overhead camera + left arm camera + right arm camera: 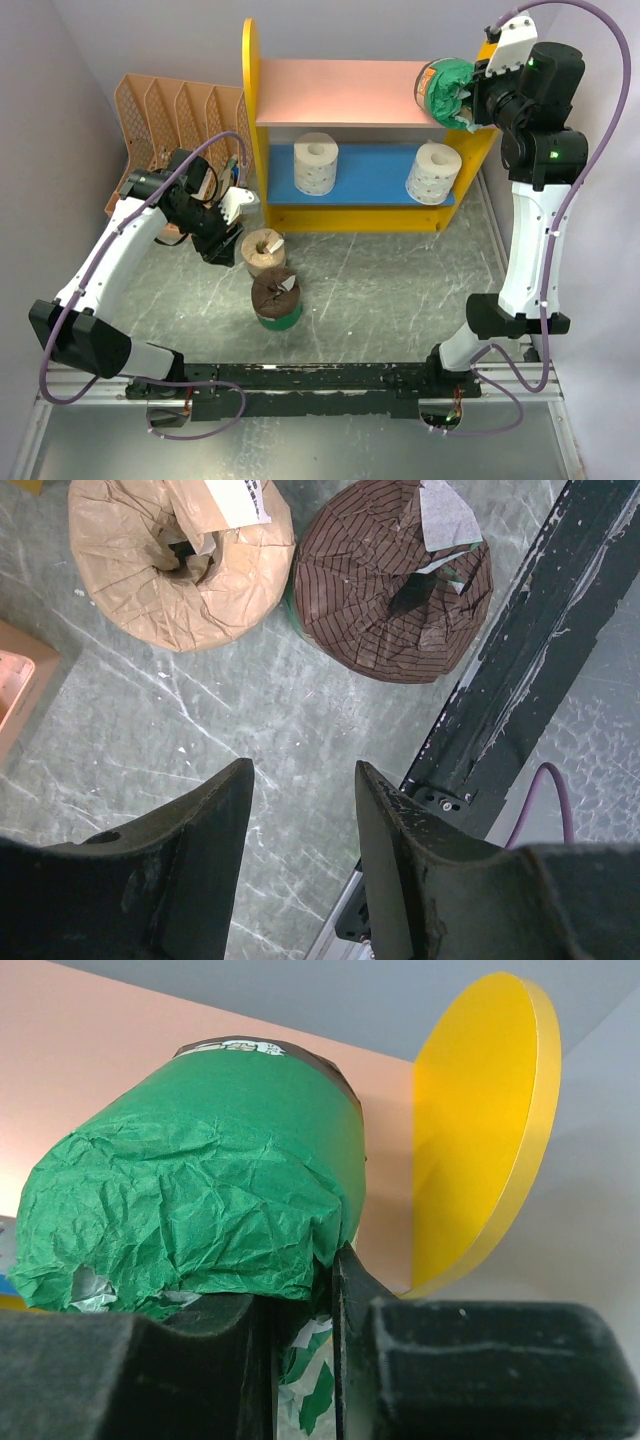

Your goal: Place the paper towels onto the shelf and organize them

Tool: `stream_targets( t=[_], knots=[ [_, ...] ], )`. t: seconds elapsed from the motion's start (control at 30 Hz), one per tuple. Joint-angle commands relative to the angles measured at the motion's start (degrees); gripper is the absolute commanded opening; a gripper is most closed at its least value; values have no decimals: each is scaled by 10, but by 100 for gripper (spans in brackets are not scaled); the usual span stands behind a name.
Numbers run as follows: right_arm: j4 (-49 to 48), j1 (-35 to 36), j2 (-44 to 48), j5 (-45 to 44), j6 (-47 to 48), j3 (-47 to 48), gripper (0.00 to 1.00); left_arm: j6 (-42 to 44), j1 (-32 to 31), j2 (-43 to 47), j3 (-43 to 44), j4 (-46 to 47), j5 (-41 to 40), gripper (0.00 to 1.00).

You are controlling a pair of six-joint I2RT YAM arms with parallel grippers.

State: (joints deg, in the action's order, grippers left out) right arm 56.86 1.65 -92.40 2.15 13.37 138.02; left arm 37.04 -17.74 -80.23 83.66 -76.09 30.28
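I should swing my right gripper back and down to clear tabletop, below-left in the top view, and release the green-wrapped roll.
The shelf has yellow sides (250,60), a pink upper board (330,90) and a blue lower board (370,172). Two white rolls (317,162) (433,172) stand on the blue board. My right gripper (470,95) is shut on a green-wrapped roll (445,88) (200,1190), holding it on its side at the pink board's right end. My left gripper (232,240) (300,780) is open and empty, just left of the tan roll (263,250) (180,560). A second green-wrapped brown roll (277,298) (390,580) stands in front of the tan one.
A peach slotted file organizer (170,120) stands left of the shelf, close behind my left arm. The black base rail (330,380) runs along the near edge. Grey walls close in on both sides.
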Motion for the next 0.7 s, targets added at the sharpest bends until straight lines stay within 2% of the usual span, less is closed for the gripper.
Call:
stream_targets(
  t=[0.0,0.17,0.33,0.4,0.5,0.67],
  knots=[
    [-14,-5,3,8,-14,-3,0,2,2,13,-4,10,20,56],
    [-37,-9,30,37,-17,-19,0,-3,2,14,-13,22,26,56],
    [-133,-9,115,127,-33,-160,0,-12,5,11,-9,32,59,55],
    [-110,-9,116,190,-28,-152,0,-12,8,12,-3,30,64,55],
    [-93,-9,119,237,-25,-146,0,-12,11,21,2,28,61,55],
    [5,-9,100,350,69,-69,0,-12,15,36,0,26,63,55]
  ],
)
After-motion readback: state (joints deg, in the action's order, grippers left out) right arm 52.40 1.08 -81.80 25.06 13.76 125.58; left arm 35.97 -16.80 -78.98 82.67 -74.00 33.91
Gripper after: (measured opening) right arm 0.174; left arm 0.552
